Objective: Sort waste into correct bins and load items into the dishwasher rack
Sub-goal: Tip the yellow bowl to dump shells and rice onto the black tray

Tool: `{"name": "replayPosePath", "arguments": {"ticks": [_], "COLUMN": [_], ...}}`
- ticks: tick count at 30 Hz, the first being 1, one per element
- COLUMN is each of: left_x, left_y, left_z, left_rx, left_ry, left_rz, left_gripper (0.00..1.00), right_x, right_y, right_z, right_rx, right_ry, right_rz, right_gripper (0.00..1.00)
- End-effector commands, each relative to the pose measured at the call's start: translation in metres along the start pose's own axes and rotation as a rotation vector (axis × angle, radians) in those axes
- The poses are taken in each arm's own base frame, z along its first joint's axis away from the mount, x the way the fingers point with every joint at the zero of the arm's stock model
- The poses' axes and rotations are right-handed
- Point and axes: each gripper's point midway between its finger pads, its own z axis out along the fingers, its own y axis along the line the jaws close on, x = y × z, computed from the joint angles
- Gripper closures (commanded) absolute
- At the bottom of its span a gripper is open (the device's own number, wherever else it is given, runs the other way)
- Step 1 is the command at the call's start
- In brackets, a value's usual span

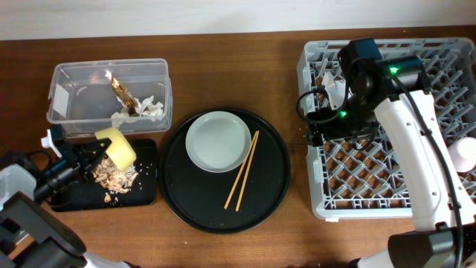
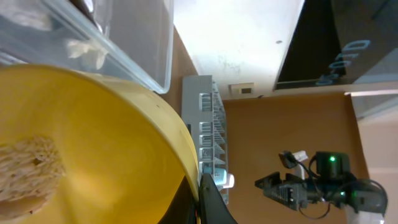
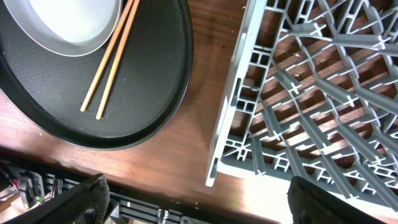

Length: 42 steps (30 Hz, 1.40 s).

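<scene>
The grey-green plate (image 1: pixel 218 140) lies empty. I will move my left gripper to the right in the overhead view, turn the bowl (image 1: pixel 117 147) upright, lower it there and release.
My left gripper (image 1: pixel 95 151) is shut on the rim of the small yellow bowl (image 1: pixel 117 147), holding it tilted over the shallow black tray (image 1: pixel 147 173). Beige food scraps (image 1: pixel 115 179) lie in that tray, and a clump still sits in the bowl (image 2: pixel 28 168). The clear tub (image 1: pixel 71 78) holds the brown-gold wrapper (image 1: pixel 123 93) and white tissue (image 1: pixel 149 108). The grey-green plate (image 1: pixel 218 140) and the chopsticks (image 1: pixel 242 170) lie on the round black tray (image 1: pixel 271 186). My right gripper (image 3: pixel 205 205) is open and empty above the left edge of the grey rack (image 1: pixel 446 67).
A pale pinkish cup (image 1: pixel 466 153) sits at the rack's right edge. In the right wrist view the plate (image 3: pixel 68 18), chopsticks (image 3: pixel 112 56) and round tray (image 3: pixel 149 93) lie left of the rack (image 3: pixel 311 93). Bare wood separates tray and rack.
</scene>
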Motion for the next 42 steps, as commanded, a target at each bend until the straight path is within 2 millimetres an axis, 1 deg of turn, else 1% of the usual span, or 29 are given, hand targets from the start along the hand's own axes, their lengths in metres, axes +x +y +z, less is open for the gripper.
{"name": "replayPosePath", "arguments": {"ticks": [1,3,5,6,7,8,9,10,11,12,14,16,17,20,22,23,24,25,27,28,29,30,31,32,35,36,38,39,42], "left_x": [-0.004,-0.005,-0.006,-0.004,-0.002,0.0,-0.003,-0.004,-0.004,-0.003,-0.005,-0.006,-0.004,-0.004,-0.003,-0.003,-0.007,-0.008,-0.006,-0.005,-0.006,-0.007,-0.006,-0.003,-0.001,0.005,0.026,0.044,0.073], "left_y": [-0.011,-0.011,-0.018,-0.007,0.001,0.0,-0.015,-0.017,-0.012,-0.01,-0.025,-0.018,-0.015,-0.015,-0.009,-0.011,-0.025,-0.03,-0.019,-0.021,-0.031,-0.033,-0.026,-0.02,-0.034,-0.033,-0.031,-0.041,-0.069], "left_z": [0.0,0.0,0.0,0.001,0.001,0.001,0.003,0.004,0.003,0.003,0.003,0.003,0.002,0.003,0.001,0.0,0.0,0.0,0.001,0.001,0.002,0.002,0.003,0.004,0.011,0.015,0.032,0.048,0.072], "left_rx": [0.064,0.065,0.104,0.044,-0.004,-0.001,0.082,0.094,0.067,0.058,0.136,0.103,0.084,0.084,0.051,0.061,0.143,0.167,0.106,0.115,0.171,0.181,0.146,0.111,0.174,0.154,0.063,0.023,-0.038], "left_ry": [-0.018,-0.02,-0.03,-0.013,0.003,0.007,-0.013,-0.016,-0.011,-0.008,-0.033,-0.027,-0.021,-0.019,-0.013,-0.015,-0.042,-0.051,-0.029,-0.029,-0.046,-0.049,-0.035,-0.017,-0.01,0.012,0.117,0.199,0.331], "left_rz": [0.034,0.037,0.086,0.085,0.031,0.011,0.087,0.1,0.101,0.061,0.127,0.143,0.106,0.118,0.067,0.053,0.092,0.11,0.079,0.059,0.104,0.128,0.131,0.065,0.07,0.062,0.084,0.153,0.31], "left_gripper": [1.0,1.0,1.0,1.0,1.0,1.0,1.0,1.0,1.0,1.0,1.0,1.0,1.0,1.0,1.0,1.0,1.0,1.0,1.0,1.0,1.0,1.0,1.0,1.0,1.0,1.0,1.0,1.0,1.0], "right_x": [0.001,0.001,0.001,0.001,0.001,0.001,0.001,0.002,0.002,0.002,0.002,0.003,0.003,0.003,0.003,0.003,0.004,0.004,0.005,0.005,0.005,0.006,0.006,0.006,0.006,0.006,0.006,0.006,0.006], "right_y": [-0.001,-0.001,-0.001,-0.001,-0.001,-0.001,-0.001,-0.001,-0.001,-0.001,-0.001,-0.001,-0.001,-0.001,-0.001,-0.001,-0.001,-0.001,-0.001,-0.001,-0.001,-0.001,-0.001,-0.001,-0.001,-0.001,-0.001,-0.001,-0.001], "right_z": [0.003,0.003,0.003,0.003,0.003,0.003,0.003,0.003,0.003,0.003,0.003,0.003,0.003,0.003,0.003,0.003,0.003,0.002,0.002,0.002,0.002,0.002,0.002,0.002,0.002,0.002,0.002,0.002,0.002], "right_rx": [0.012,0.012,0.012,0.012,0.012,0.012,0.012,0.012,0.012,0.012,0.012,0.013,0.013,0.012,0.012,0.012,0.012,0.013,0.012,0.012,0.012,0.012,0.012,0.012,0.012,0.012,0.012,0.012,0.012], "right_ry": [0.013,0.013,0.012,0.013,0.013,0.013,0.013,0.015,0.017,0.016,0.017,0.02,0.02,0.02,0.02,0.021,0.024,0.026,0.029,0.029,0.03,0.031,0.031,0.031,0.032,0.031,0.031,0.031,0.031], "right_rz": [-0.002,-0.002,-0.002,-0.002,-0.002,-0.002,-0.002,-0.001,-0.001,-0.001,-0.001,0.0,-0.001,0.0,0.0,0.0,0.0,0.001,0.001,0.001,0.002,0.001,0.001,0.002,0.002,0.001,0.001,0.001,0.002], "right_gripper": [0.07,0.07,0.07,0.07,0.07,0.07,0.07,0.07,0.07,0.07,0.07,0.07,0.06,0.07,0.07,0.07,0.07,0.07,0.07,0.07,0.07,0.07,0.07,0.07,0.07,0.07,0.07,0.07,0.06]}}
